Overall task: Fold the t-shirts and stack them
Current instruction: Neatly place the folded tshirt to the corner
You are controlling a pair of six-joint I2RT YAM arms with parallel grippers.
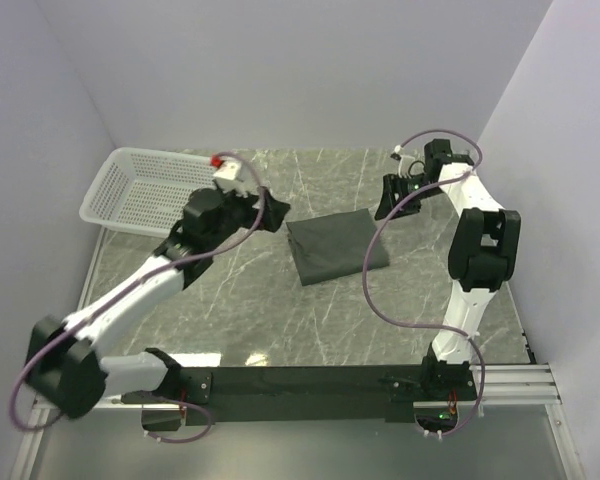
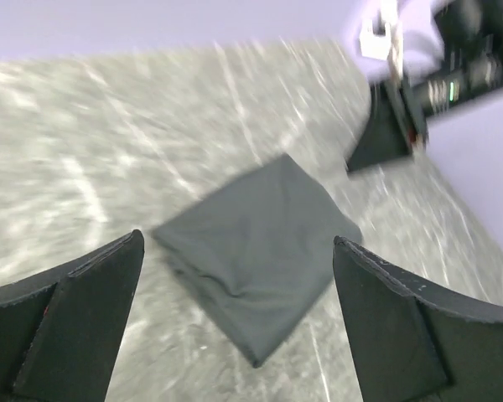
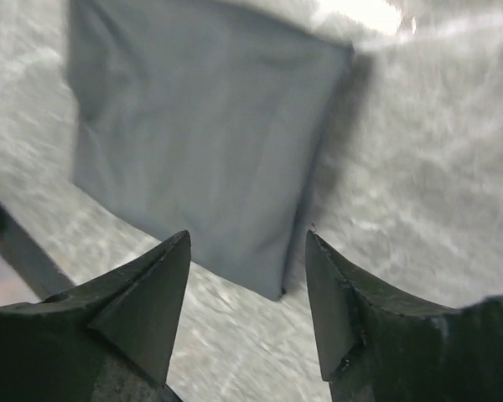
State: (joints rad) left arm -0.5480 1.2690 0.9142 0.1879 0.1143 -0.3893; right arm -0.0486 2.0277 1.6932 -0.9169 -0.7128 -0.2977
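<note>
The near half of the shirt's right edge (image 1: pixel 379 238) (image 3: pixel 300 209) lies below and back toward the base. My right gripper next lowers its open fingers back over the cloth at that edge to straddle it.
The dark grey-green t-shirt (image 1: pixel 336 248) lies folded into a neat rectangle on the marble table, in the middle. It also shows in the left wrist view (image 2: pixel 260 251) and in the right wrist view (image 3: pixel 201 142). My left gripper (image 1: pixel 270 212) hangs open and empty just left of the shirt, above the table; in its own view (image 2: pixel 237 251) the jaws stand wide apart. My right gripper (image 1: pixel 392 200) is open and empty above the table, just off the shirt's far right corner; it also shows in its own view (image 3: pixel 247 243).
A white plastic mesh basket (image 1: pixel 145 190) stands at the far left against the wall. Purple-grey walls close in the table on three sides. The black rail (image 1: pixel 310 385) with the arm bases runs along the near edge.
</note>
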